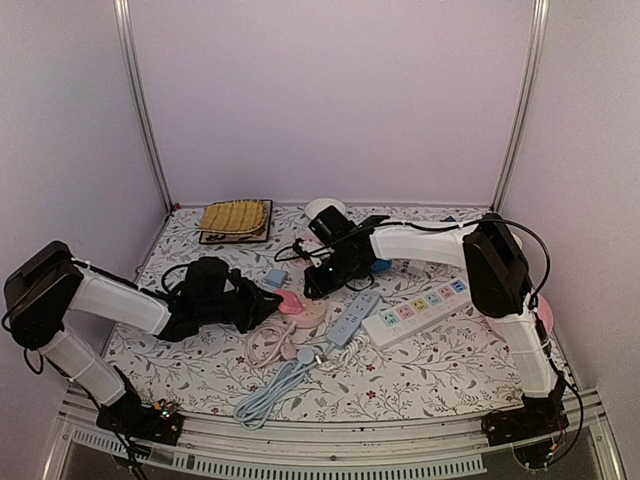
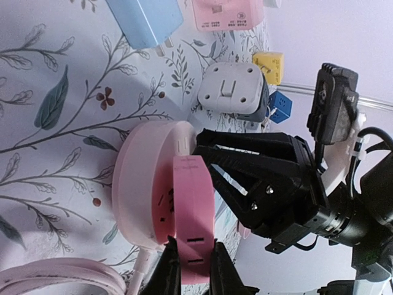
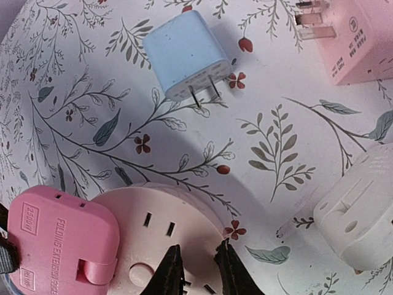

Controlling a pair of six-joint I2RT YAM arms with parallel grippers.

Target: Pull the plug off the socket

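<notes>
The left gripper will next rise off the socket, move left in the top view, bring the plug down and release it, because bare tabletop lies below on that side of the socket.
A pink plug [image 2: 193, 209] sits against the face of a round pale-pink socket [image 2: 144, 184]; its prongs are hidden. My left gripper [image 2: 195, 261] is shut on the plug's near end, one finger on each side. In the top view the left gripper [image 1: 268, 300] holds the plug [image 1: 288, 299] at the socket's [image 1: 310, 316] left edge. My right gripper [image 3: 198, 255] is open by a narrow gap, its tips down on the socket's top face [image 3: 166, 221], right of the plug [image 3: 61, 246]. It comes from the back right in the top view [image 1: 314, 283].
A blue adapter [image 3: 187, 55], a pink adapter [image 3: 362, 43] and a white adapter [image 3: 356, 215] lie just beyond the socket. A white power strip [image 1: 420, 310], a blue strip [image 1: 355, 318] and coiled cables [image 1: 275, 385] lie to the right and front. A yellow mat [image 1: 236, 218] lies at the back.
</notes>
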